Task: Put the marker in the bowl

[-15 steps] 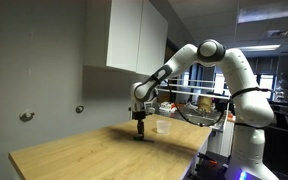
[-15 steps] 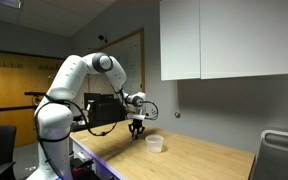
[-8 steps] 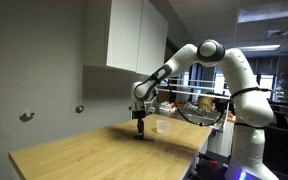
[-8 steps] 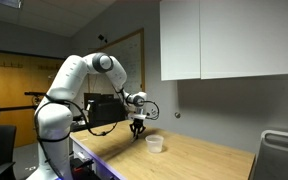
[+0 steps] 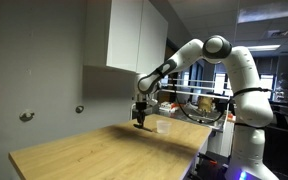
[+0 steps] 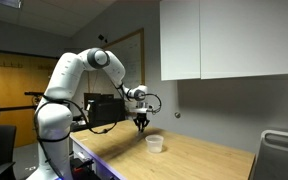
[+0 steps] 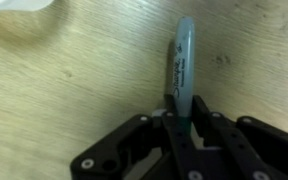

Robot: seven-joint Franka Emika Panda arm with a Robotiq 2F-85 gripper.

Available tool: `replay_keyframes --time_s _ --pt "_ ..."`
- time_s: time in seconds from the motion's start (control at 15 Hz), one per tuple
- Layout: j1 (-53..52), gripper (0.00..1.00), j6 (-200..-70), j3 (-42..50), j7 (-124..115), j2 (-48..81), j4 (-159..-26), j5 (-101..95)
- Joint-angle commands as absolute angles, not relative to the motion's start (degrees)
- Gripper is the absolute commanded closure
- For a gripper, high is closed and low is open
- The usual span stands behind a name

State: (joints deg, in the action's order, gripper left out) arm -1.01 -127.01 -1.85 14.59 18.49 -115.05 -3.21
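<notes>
My gripper, low beside the bowl's raised rim, will rise, cross over the bowl's open top (image 6: 155, 138), lower and release the marker there.
In the wrist view my gripper (image 7: 180, 112) is shut on the marker (image 7: 180, 60), a light grey pen that sticks out past the fingertips over the wooden table. A whitish edge of the bowl (image 7: 19, 5) shows at the top left corner. In both exterior views the gripper (image 5: 139, 120) (image 6: 140, 124) hangs a little above the table, close beside the small translucent bowl (image 5: 162, 126) (image 6: 154, 143). The marker can be made out there, held crosswise under the fingertips.
The light wooden table (image 5: 84, 150) (image 6: 209, 160) stands against a grey wall under white cabinets (image 5: 134, 40). A cart with equipment (image 5: 199, 105) is behind the arm. A grey chair back (image 6: 282, 155) is at the table's right end in the second exterior view.
The gripper has risen from the table surface with the marker in it and shifted slightly toward the bowl. The bowl has not moved.
</notes>
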Motion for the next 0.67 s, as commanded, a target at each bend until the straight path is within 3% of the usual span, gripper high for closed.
replay_keyframes --time_s 0.0,0.6 --pt "-1.0 0.91 -131.6 -0.6 6.9 9.5 -120.8 -4.0" --pt "2.3 0.92 -143.6 4.1 -14.1 -3.6 -131.3 -11.3"
